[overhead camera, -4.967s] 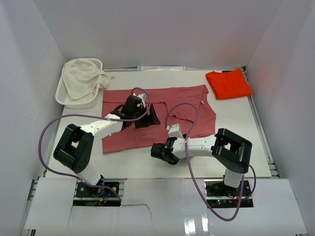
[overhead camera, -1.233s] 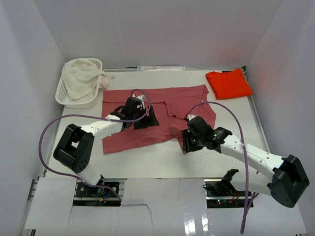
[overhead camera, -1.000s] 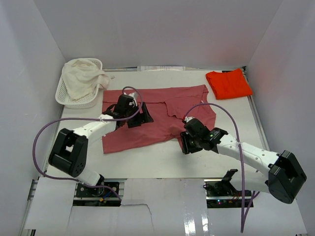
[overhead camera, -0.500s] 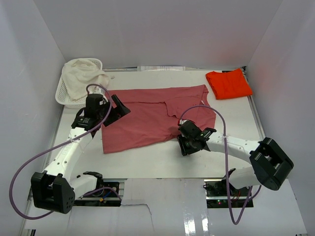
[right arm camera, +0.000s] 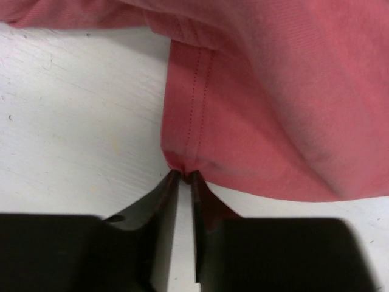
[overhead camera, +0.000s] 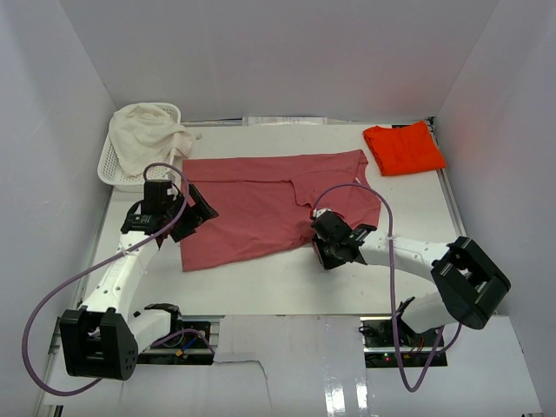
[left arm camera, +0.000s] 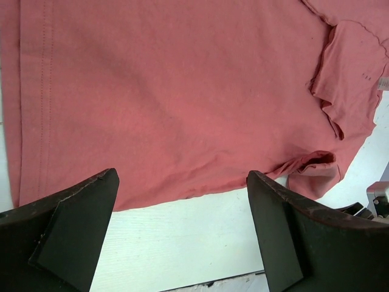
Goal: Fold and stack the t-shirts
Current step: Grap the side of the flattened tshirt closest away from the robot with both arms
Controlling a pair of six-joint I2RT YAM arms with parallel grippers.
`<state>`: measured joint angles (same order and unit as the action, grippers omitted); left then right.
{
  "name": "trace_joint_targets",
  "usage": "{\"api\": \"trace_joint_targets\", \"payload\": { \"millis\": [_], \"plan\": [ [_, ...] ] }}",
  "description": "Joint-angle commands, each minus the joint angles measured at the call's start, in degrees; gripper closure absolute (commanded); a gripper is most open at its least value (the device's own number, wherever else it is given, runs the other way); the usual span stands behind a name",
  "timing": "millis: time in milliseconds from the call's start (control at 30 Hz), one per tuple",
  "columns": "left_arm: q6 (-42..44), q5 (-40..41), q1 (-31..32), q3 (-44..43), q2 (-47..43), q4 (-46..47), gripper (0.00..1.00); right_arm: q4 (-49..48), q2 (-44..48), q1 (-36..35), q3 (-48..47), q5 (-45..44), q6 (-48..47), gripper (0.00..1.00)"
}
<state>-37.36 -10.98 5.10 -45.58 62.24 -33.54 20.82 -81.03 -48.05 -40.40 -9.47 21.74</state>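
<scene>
I will next move my left gripper back and down onto the rose shirt's near hem corner point(overhead camera: 184, 268) point(left arm camera: 20, 202) to pinch it, since it is below and back, exposed beside bare table.
The large rose-red t-shirt point(overhead camera: 261, 200) lies spread flat on the white table point(overhead camera: 287, 282). The orange-red t-shirt point(overhead camera: 404, 148) sits folded at the back right. My left gripper point(overhead camera: 195, 219) hovers over the rose shirt's left edge. Its jaws stand wide open and empty point(left arm camera: 182, 176), with the shirt point(left arm camera: 182, 91) below them. My right gripper point(overhead camera: 321, 249) is at the shirt's near right corner. In the right wrist view its tips point(right arm camera: 182, 174) pinch the stitched hem of the rose shirt point(right arm camera: 273, 109).
A white lattice basket point(overhead camera: 111, 174) with a cream cloth point(overhead camera: 148, 139) stands at the back left. White walls close in the left, right and back. Purple cables loop above both arms. Bare table point(left arm camera: 182, 243) runs along the shirt's near edge.
My left arm has swung from the middle of the rose shirt to its left edge, jaws wide open. My right gripper has come to the near right corner and closed on the hem.
</scene>
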Motion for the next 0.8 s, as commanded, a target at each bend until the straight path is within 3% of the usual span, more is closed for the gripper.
{"api": "trace_joint_targets", "payload": {
  "millis": [0, 33, 200, 467, 633, 767],
  "plan": [
    [0.89, -1.76, -0.71, 1.02, -1.94, -1.35, 0.02, -0.78, -2.46, -0.29, -0.47, -0.11, -0.55, 0.87],
    [1.06, -1.76, -0.88, 1.28, -2.29, -1.44, 0.02, -0.43, -2.37, -0.29, -0.64, -0.11, -0.56, 0.92],
    [1.24, -1.5, -1.15, 2.69, -3.61, -2.23, 0.02, 1.59, -0.09, -0.29, -0.73, -0.11, -0.47, 0.92],
    [-0.6, -0.8, -1.15, 3.39, -4.32, -7.23, 0.02, 14.23, 8.69, -0.29, -4.06, 2.09, 0.5, 0.92],
    [-5.42, 3.06, -1.24, 4.44, -6.86, -11.8, 0.02, 20.74, 12.04, 0.24, -7.32, -0.62, 2.34, 0.92],
    [-10.7, 7.37, -1.24, 4.72, -8.63, -14.97, 0.09, 23.03, 13.71, 2.08, -9.08, -1.77, 2.17, 0.92]
  ]
}}
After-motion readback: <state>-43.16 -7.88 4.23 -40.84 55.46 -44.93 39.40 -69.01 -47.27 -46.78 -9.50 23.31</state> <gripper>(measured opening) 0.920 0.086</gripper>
